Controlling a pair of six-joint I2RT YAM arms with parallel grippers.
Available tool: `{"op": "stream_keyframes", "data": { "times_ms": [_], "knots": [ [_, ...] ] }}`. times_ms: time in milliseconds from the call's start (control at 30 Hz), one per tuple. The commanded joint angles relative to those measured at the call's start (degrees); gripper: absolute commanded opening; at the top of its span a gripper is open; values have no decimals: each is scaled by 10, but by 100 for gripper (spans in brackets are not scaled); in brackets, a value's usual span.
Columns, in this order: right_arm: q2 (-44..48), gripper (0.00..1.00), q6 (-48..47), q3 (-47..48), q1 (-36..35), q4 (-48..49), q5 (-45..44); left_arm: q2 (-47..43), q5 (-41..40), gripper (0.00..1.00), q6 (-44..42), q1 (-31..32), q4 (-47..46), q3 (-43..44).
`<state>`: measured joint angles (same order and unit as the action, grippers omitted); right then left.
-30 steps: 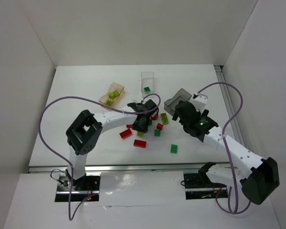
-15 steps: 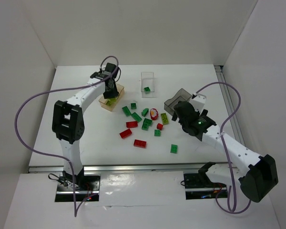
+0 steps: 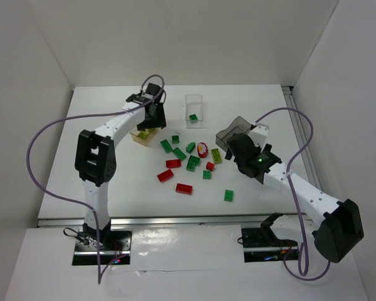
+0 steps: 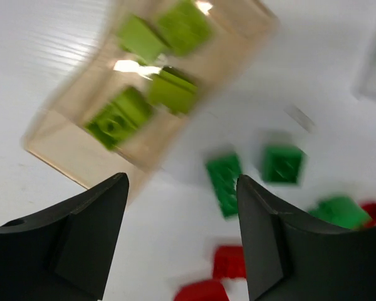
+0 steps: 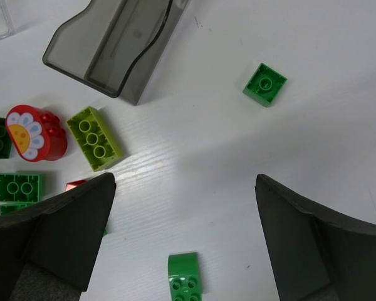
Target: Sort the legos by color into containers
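Observation:
I will next swing my left gripper across to the right in the top view and lower it onto the yellow-green lego [image 3: 216,155] by the smoky grey container, as that lego is still unsorted.
The orange-tan container [image 4: 62,144] holds several yellow-green legos [image 4: 116,119]. My left gripper [image 4: 182,182] hovers open just beside and above it, nothing between its fingers; in the top view the left gripper [image 3: 155,119] is over the orange-tan container [image 3: 140,136]. Dark green legos [image 3: 193,163] and red legos [image 3: 173,163] lie scattered mid-table. The clear container [image 3: 193,100] holds one green lego [image 3: 193,117]. My right gripper [image 5: 185,182] is open and empty over bare table, near the smoky grey container [image 5: 119,44], a yellow-green lego [image 5: 95,138] and a rounded green lego [image 5: 187,276].
A red piece with a flower face [image 5: 34,132] lies left of the yellow-green brick. A lone green square lego [image 5: 265,83] sits right of the smoky box, and another green lego [image 3: 229,195] lies nearer the front edge. White walls enclose the table.
My left arm swung from the pile in the middle back to the orange-tan container, and its jaws went from shut to open there. The right arm barely moved.

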<state>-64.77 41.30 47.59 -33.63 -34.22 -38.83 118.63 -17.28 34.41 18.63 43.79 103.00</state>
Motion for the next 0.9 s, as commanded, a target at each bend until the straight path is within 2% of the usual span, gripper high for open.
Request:
{"op": "stream_keyframes", "data": {
  "times_ms": [0,200,333,400,500,667,867],
  "knots": [
    [4,100,12,8,-6,3,-22,-79,65,79,-21,75,-27,-21],
    [42,100,40,-4,-6,-23,-38,-57,144,76,34,190,-47,-42],
    [87,100,91,-16,-6,-63,-57,4,136,76,90,250,-47,-1],
    [110,100,109,-28,-6,-90,-73,45,131,77,99,263,-47,37],
    [163,100,145,-41,-6,-123,-85,77,138,86,112,275,-47,76],
    [251,100,162,-60,-6,-132,-85,127,119,86,112,280,-53,106],
    [249,100,162,-51,-6,-137,-91,171,124,80,112,286,-53,153]
  ]
}}
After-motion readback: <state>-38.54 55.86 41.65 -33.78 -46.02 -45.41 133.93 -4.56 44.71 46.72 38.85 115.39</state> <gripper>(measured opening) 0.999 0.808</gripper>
